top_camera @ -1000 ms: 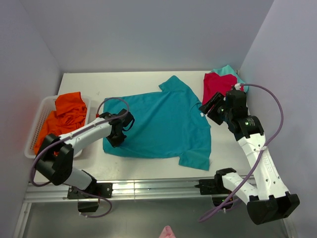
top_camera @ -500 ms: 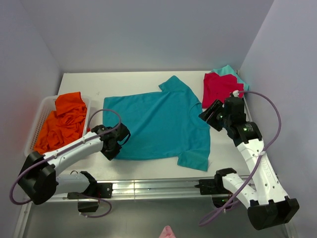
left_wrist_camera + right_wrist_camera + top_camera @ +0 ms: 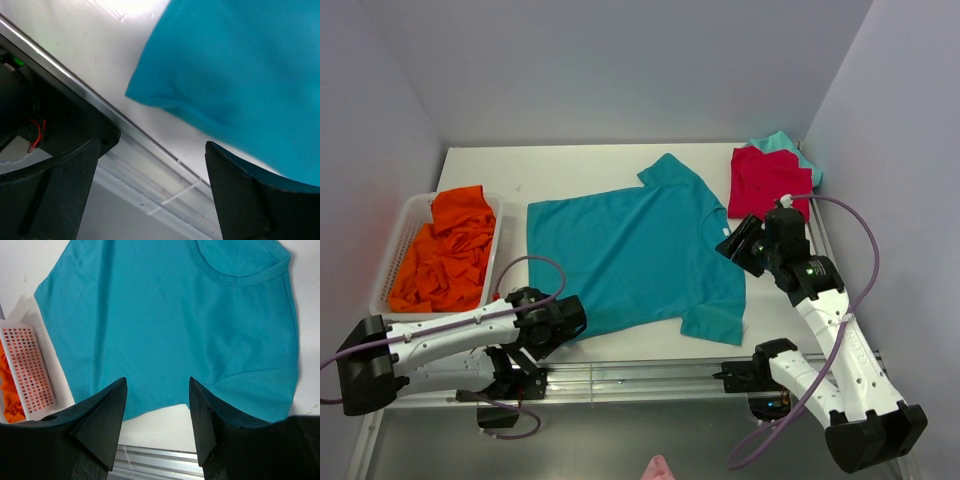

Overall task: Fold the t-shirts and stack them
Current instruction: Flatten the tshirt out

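The cloth at the hem's corner lies uncovered, outward of my left gripper, so I will move it outward over the t-shirt and close it there, well short of the hem's far corner (image 3: 532,208).
A teal-blue t-shirt (image 3: 630,250) lies spread flat in the middle of the table, neck toward the right. My left gripper (image 3: 563,322) hovers at its near-left hem corner (image 3: 150,95), jaws wide open and holding nothing (image 3: 150,200). My right gripper (image 3: 734,243) hangs over the neck end, also open and holding nothing (image 3: 157,415), with the shirt (image 3: 165,315) below it. A folded red t-shirt (image 3: 765,182) rests on a light-teal one (image 3: 788,145) at the back right. An orange t-shirt (image 3: 445,255) is bunched in a basket.
A white perforated basket (image 3: 392,258) stands at the left edge of the table and also shows in the right wrist view as a basket (image 3: 27,365). An aluminium rail (image 3: 640,380) runs along the table's front edge. Walls close in the left, back and right.
The left gripper pulled the shirt's near-left hem corner toward the front edge and then opened, letting go of the cloth. The right gripper shifted slightly toward the front.
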Controlling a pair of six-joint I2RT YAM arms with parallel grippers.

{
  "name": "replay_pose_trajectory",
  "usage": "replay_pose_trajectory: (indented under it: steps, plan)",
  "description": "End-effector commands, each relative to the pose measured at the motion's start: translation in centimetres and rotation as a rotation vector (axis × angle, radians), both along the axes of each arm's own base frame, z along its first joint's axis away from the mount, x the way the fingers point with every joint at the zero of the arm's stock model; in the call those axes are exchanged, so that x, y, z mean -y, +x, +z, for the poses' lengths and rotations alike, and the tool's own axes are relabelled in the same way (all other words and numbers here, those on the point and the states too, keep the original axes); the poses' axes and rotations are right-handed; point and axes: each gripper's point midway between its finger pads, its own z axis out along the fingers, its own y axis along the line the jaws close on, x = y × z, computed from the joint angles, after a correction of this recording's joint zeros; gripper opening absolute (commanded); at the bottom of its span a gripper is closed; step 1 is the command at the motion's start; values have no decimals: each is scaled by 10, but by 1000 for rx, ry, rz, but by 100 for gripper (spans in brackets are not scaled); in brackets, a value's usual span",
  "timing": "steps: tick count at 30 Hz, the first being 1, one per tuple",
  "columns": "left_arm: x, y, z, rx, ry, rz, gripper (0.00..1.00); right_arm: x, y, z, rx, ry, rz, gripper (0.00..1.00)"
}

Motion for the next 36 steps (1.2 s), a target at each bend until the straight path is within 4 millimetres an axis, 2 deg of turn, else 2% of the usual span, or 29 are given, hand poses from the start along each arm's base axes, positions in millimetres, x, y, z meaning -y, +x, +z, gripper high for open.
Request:
replay_pose_trajectory:
  steps: [1,4,8,10,11,12,13,14,15,16,17,18,19,20,21,22,24,25,26,27,28,29,30,31,32,33,34,35,36]
  plan:
    - [-1,4,21,75,4,166,93,-2,4,10,44,-1,11,60]
    - [8,22,40,157,-10,141,91,-4,5,13,54,10,14,59]
    - [18,42,52,223,24,113,88,-9,7,14,54,35,23,59]
    - [31,55,58,252,11,57,87,-15,11,14,57,54,46,50]
    - [34,65,56,258,26,44,82,-22,13,9,28,71,74,45]
    - [52,79,59,280,-22,-34,78,-26,17,9,25,81,90,27]
    - [53,94,56,279,-16,-30,67,-29,20,7,7,87,106,19]
    - [56,103,57,284,-19,-46,58,-33,26,-4,-42,77,124,9]
    - [61,116,66,303,-23,-85,49,-36,31,2,-47,77,139,0]
    - [64,128,66,310,-11,-93,39,-37,37,0,-58,65,146,0]
    - [59,143,70,323,0,-71,23,-38,44,-10,-98,43,160,0]
    - [60,158,82,347,9,-107,16,-38,54,-1,-83,26,160,0]
    - [54,176,81,348,26,-82,6,-39,62,-10,-117,5,173,0]
    - [52,186,83,352,33,-83,3,-40,69,-11,-124,-1,179,0]
    - [52,199,89,357,37,-113,0,-41,81,-2,-108,-10,175,0]
    - [39,214,83,336,62,-81,0,-41,89,-3,-113,-17,178,0]
    - [38,240,87,354,52,-101,0,-48,113,-8,-138,-25,189,0]
    - [28,251,76,320,54,-78,0,-50,123,-24,-185,-33,196,0]
    - [28,263,75,331,40,-78,0,-53,131,-26,-193,-31,201,0]
    - [26,274,75,329,40,-95,0,-58,146,-18,-169,-24,208,0]
    - [18,282,60,282,41,-81,0,-61,156,-34,-213,-27,214,0]
    - [17,291,59,279,41,-90,0,-66,171,-25,-191,-16,222,0]
    - [12,297,54,262,49,-82,0,-69,179,-28,-202,-14,229,0]
    - [4,302,38,219,65,-67,0,-73,188,-46,-243,-13,239,0]
    - [1,308,36,213,68,-74,0,-79,204,-34,-211,-5,249,0]
    - [-2,314,31,209,69,-72,0,-81,209,-38,-226,-5,252,0]
    - [-9,318,19,181,76,-58,0,-82,217,-57,-266,-12,255,0]
    - [-10,321,14,170,63,-56,0,-87,230,-47,-234,-5,264,0]
    - [-12,329,12,178,56,-61,0,-88,235,-49,-239,-5,268,0]
